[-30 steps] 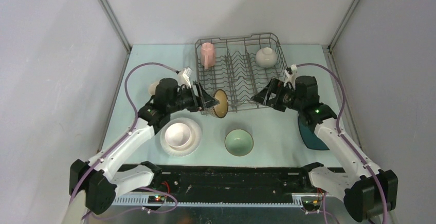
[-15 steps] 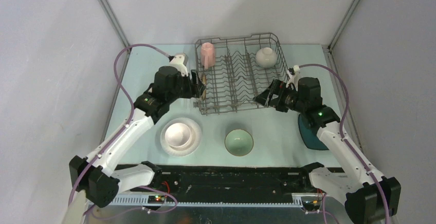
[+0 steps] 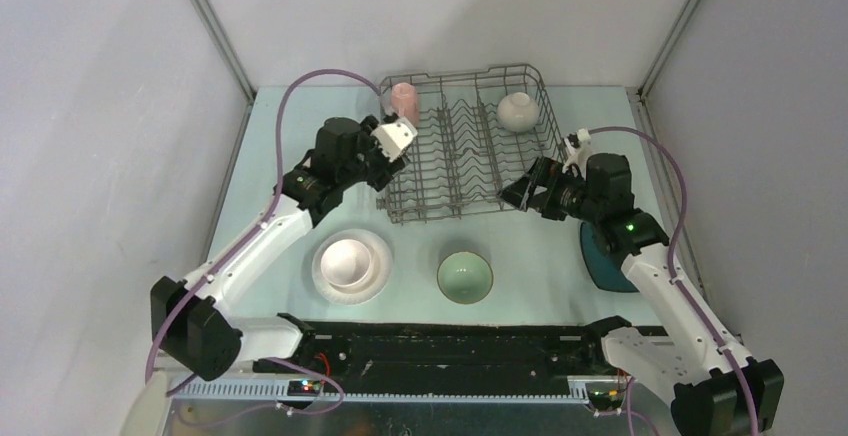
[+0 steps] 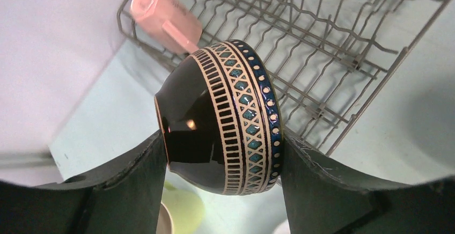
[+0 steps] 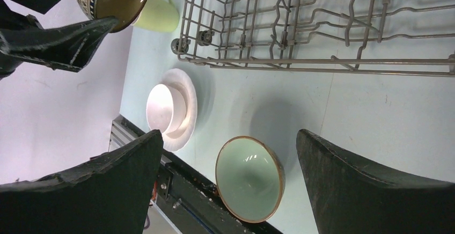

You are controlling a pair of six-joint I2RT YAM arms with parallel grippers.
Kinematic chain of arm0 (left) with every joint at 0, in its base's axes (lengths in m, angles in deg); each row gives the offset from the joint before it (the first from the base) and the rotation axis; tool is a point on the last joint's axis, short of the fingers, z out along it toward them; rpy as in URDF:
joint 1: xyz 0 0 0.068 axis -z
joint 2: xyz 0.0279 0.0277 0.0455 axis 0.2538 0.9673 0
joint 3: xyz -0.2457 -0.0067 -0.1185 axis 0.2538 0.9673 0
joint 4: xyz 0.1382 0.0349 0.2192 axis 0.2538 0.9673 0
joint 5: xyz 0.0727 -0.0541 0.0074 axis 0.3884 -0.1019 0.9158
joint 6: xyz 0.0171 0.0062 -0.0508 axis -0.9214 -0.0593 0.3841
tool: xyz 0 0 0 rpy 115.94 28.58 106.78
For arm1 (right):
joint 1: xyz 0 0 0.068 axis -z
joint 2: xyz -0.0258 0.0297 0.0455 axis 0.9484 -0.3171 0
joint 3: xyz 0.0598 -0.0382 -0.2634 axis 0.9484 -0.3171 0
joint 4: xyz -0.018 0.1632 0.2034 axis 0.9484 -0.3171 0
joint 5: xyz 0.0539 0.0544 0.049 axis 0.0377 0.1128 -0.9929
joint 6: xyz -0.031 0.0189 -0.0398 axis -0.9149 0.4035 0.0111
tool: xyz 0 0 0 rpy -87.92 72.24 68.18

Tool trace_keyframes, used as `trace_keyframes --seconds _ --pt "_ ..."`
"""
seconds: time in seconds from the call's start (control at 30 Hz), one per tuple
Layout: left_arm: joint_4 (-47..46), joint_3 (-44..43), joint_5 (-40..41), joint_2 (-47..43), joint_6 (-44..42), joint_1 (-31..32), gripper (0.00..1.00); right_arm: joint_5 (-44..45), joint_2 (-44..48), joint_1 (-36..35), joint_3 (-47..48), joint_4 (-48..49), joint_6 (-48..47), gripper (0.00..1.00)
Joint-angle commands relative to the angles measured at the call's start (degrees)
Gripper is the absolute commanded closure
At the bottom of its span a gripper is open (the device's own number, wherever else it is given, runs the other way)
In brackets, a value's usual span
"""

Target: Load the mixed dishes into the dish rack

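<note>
Bare rack wires (image 4: pixel 242 29) beside the pink mug are below my left gripper, to its right in the top view, so it will next move over them, lower and let go of the brown bowl.
The brown bowl (image 4: pixel 220 118), dark with a patterned band, is tipped on its side with my left gripper (image 4: pixel 222 137) shut on it, foot against one finger and rim against the other. It hangs at the left edge of the dish rack (image 3: pixel 465 146), below the pink mug (image 3: pixel 403 101) lying in the rack's far left corner. A white bowl (image 3: pixel 517 111) sits in the rack's far right. My right gripper (image 3: pixel 510 194) stands open and empty at the rack's front right. On the table lie the pale green bowl (image 3: pixel 464 276), the pale pink bowl (image 3: pixel 345 261) on the white plate (image 3: pixel 375 281), and the teal plate (image 3: pixel 605 261).
A yellow-green mug (image 5: pixel 158 11) stands on the table left of the rack, behind my left arm. The enclosure's white walls close in on both sides and at the back. A black rail (image 3: pixel 450 341) runs along the near edge.
My left arm has carried the brown bowl from the rack's front left corner back and up along its left side. The right gripper has shifted only slightly.
</note>
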State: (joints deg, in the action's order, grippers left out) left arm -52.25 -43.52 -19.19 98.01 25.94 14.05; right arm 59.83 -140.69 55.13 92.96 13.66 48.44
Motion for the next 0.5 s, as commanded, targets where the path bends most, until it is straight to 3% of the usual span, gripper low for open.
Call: trace_keyframes --seconds 0.0,0.13,0.27,0.47 --pt "-6.96 -4.67 -5.90 1.71 -18.57 1.27 1.00 0.47 1.32 0.89 2.24 -0.55 -1.37 0.03" --pt "-2.51 -10.51 -5.30 6.72 -25.98 1.54 1.00 0.49 1.50 1.07 2.24 -0.81 -1.35 0.04" --pt "-5.07 -12.84 -0.66 11.51 -31.66 1.53 1.00 0.87 1.70 1.36 2.24 -1.56 -1.73 0.04" --pt "-3.60 -18.05 -4.23 20.26 -35.45 1.15 1.00 0.95 1.80 1.71 2.24 -2.23 -2.00 0.04"
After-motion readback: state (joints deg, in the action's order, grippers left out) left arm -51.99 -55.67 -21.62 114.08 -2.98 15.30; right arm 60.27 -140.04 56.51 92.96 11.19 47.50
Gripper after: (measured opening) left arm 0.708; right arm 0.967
